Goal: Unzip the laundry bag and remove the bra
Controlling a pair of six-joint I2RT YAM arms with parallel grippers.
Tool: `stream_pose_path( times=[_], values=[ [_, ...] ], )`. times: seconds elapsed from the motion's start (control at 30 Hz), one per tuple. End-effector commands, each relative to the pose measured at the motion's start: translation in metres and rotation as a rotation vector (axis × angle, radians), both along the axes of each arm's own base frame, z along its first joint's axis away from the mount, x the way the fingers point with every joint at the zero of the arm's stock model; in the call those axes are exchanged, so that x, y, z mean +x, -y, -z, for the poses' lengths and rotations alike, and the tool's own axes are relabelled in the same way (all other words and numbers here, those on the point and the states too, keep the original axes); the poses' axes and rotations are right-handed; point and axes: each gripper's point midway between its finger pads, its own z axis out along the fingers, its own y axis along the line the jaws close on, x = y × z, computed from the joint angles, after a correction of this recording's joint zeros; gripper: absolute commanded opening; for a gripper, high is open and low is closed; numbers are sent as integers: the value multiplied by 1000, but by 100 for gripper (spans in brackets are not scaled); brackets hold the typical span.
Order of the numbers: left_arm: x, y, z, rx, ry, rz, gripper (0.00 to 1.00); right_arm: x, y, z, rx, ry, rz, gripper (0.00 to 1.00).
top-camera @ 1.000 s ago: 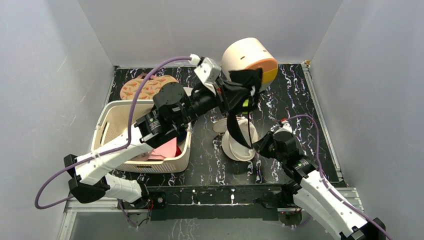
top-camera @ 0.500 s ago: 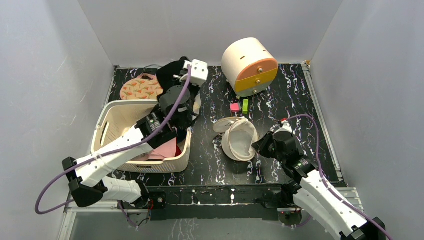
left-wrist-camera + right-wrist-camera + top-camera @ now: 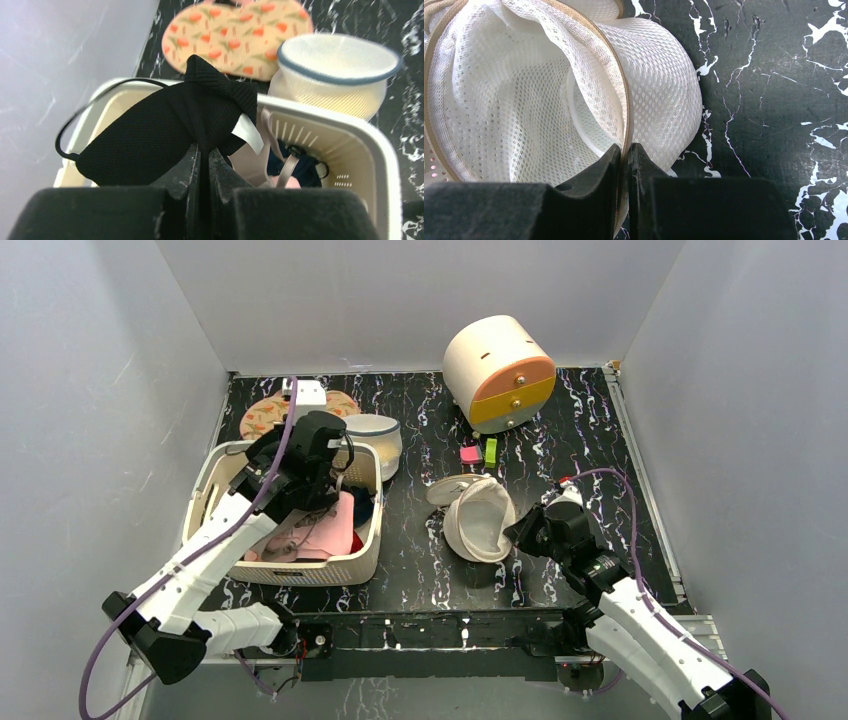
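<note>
The black bra's strap hangs over the basket's far rim, so my left gripper moves back down next toward the basket's clothes (image 3: pixel 340 515) (image 3: pixel 290 180) below it and releases there.
The laundry bag (image 3: pixel 478 525) is a cream-white mesh cylinder standing upright at the table's middle, unzipped, with its round lid (image 3: pixel 450 488) flapped open behind it. In the right wrist view its inside (image 3: pixel 524 100) looks empty. My right gripper (image 3: pixel 518 532) is shut on the bag's rim (image 3: pixel 625 150). My left gripper (image 3: pixel 318 455) is above the basket (image 3: pixel 215 480) at the left. It is shut (image 3: pixel 204 150) on a black bra (image 3: pixel 165 125), which hangs with its strap over the basket's far rim (image 3: pixel 350 130).
The cream basket holds pink and dark clothes. A floral orange pouch (image 3: pixel 262 415) and a white tub with a dark rim (image 3: pixel 375 435) lie behind it. A round cream and orange drawer unit (image 3: pixel 500 370) stands at the back. Small pink (image 3: pixel 469 453) and green (image 3: pixel 490 450) items lie near it.
My left arm has swung from the back middle to the left, carrying the black bra clear of the bag to above the basket. The right gripper and bag have stayed put.
</note>
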Motion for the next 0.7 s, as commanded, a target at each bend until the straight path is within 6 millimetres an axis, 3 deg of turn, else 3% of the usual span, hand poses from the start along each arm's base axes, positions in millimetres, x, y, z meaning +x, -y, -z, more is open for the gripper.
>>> stream_pose_path(
  times=[0.0, 0.17, 0.43, 0.57, 0.67],
  values=[
    [-14, -11, 30, -77, -56, -102, 0, 9, -3, -15, 17, 59, 5, 10],
    [-20, -9, 60, -109, -103, -136, 0, 7, -4, -12, 23, 48, -1, 10],
    [-31, 1, 134, -201, -226, -175, 0, 8, -2, -17, 18, 63, 6, 10],
    [-34, 11, 159, -254, -257, -150, 0, 9, -3, -18, 26, 67, 4, 10],
    [-33, 12, 166, -267, -252, -153, 0, 9, -3, -18, 22, 66, 3, 10]
  ],
)
